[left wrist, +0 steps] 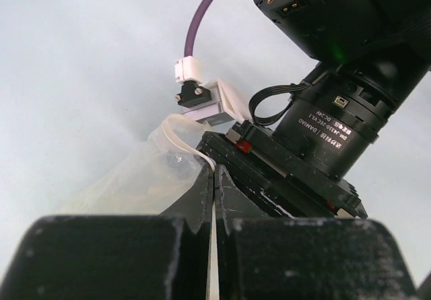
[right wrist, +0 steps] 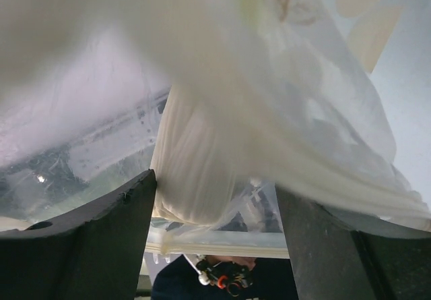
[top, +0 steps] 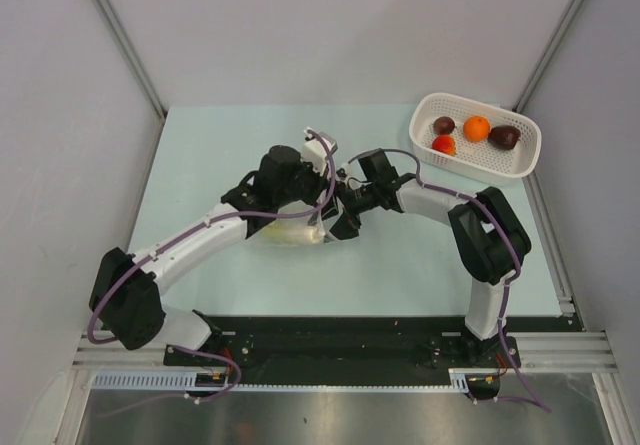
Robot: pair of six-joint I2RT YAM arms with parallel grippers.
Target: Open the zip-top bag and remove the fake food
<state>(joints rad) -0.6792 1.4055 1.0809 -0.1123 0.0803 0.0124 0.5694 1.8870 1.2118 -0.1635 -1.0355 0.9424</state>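
Note:
The robot's right gripper should move back toward the robot's base and deeper into the bag, onto the pale beige piece's blunt end, because its fingers are already on both sides of that end.
The zip-top bag lies mid-table, between the two arms. My left gripper is shut on its edge. In the left wrist view a thin white strip of the bag runs between the closed jaws of the left gripper. My right gripper is open against the bag. Its fingers stand either side of a pale beige piece that shows through the plastic, with the zip strip below it. Other fake food sits in the basket: an orange ball, a red tomato and two dark lumps.
The white perforated basket stands at the back right corner of the pale green table. Grey walls close in the left, right and back. The right arm's wrist sits just beyond my left fingertips.

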